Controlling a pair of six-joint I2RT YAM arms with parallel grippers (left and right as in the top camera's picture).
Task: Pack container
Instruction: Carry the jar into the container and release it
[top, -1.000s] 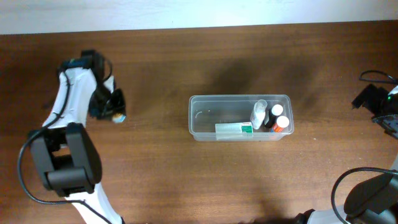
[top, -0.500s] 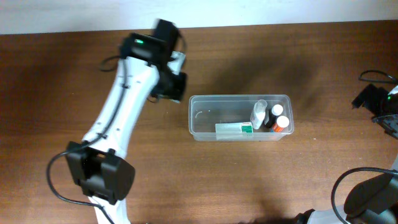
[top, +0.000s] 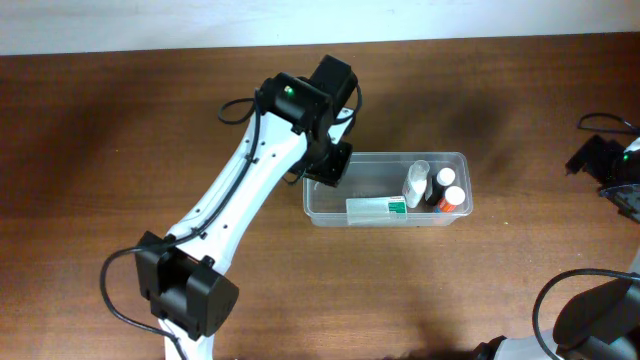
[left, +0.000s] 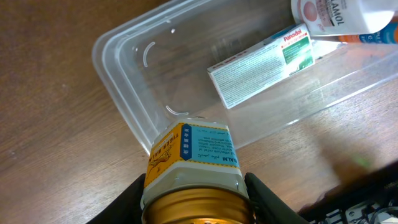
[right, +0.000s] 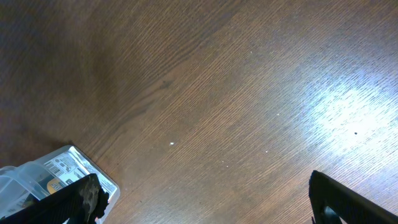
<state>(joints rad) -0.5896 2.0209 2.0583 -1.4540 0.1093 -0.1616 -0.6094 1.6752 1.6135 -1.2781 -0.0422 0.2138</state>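
Observation:
I need to move my left gripper down next into the container's empty end beside the white and green box and let go of the small jar where the container's bottom is bare.
The clear plastic container lies at centre right of the table and also shows in the left wrist view. Inside it lie a white and green box, a white bottle and two small bottles. My left gripper hangs over the container's left end, shut on a small jar with a gold lid and a blue and orange label. The box shows in the left wrist view. My right gripper is open and empty over bare wood, at the right table edge.
The brown wooden table carries the container. A cable and the right arm's elbow and gripper sit at the right edge. In the right wrist view a corner of a clear packet with a label lies at lower left.
My left arm has swung from the far left of the table rightward, carrying the jar, and now hangs over the container's left end. The right arm has not moved.

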